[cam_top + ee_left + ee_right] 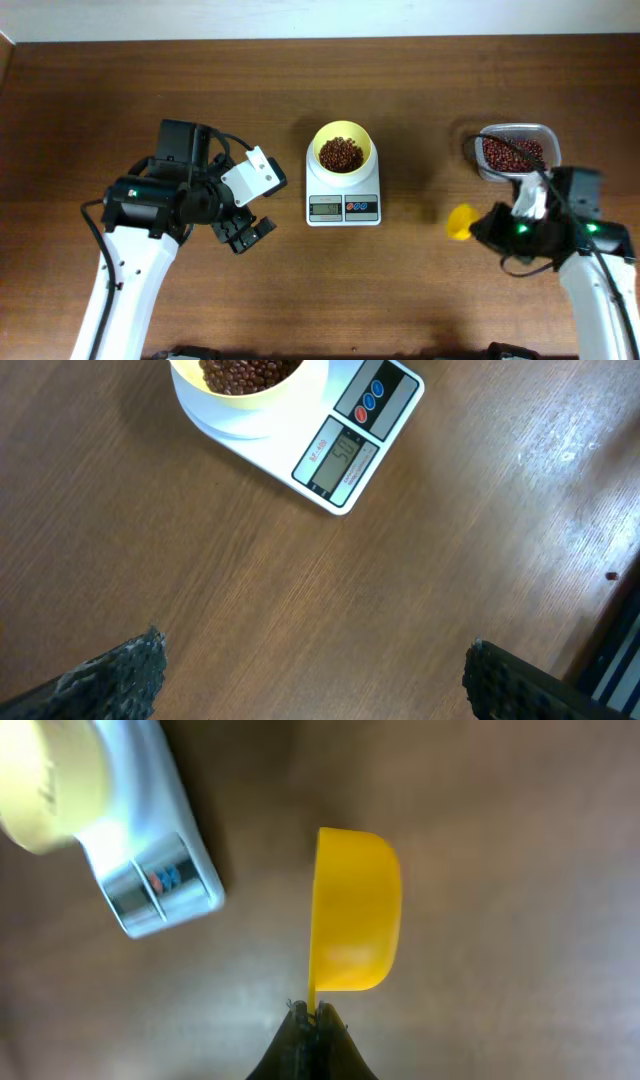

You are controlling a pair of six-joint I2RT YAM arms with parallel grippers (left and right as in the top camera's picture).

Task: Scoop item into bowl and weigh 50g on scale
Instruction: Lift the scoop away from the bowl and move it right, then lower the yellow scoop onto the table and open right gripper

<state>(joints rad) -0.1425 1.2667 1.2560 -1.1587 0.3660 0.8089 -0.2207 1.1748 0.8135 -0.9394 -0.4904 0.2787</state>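
Note:
The scale already shows the target weight, so next my right gripper will go down to the bare wood short of the clear container and release the scoop's handle.
The pale-yellow bowl [343, 148] holds red-brown beans [341, 153] and sits on the white scale [343, 196] at the table's middle. The scale's display [342, 459] shows in the left wrist view, with the bowl [250, 385] at the top edge. My left gripper [243, 231] is open and empty, left of the scale, over bare wood [312, 670]. My right gripper [487, 226] is shut on the handle of a yellow scoop [459, 222], held on its side right of the scale. In the right wrist view the gripper [314, 1013] pinches the scoop [355, 910], and the blurred scale [150, 870] is at the left.
A clear plastic container [516, 150] with more red-brown beans stands at the right, behind my right arm. The wooden table's far edge meets a pale wall at the top. A dark table edge shows at the lower right of the left wrist view [610, 650].

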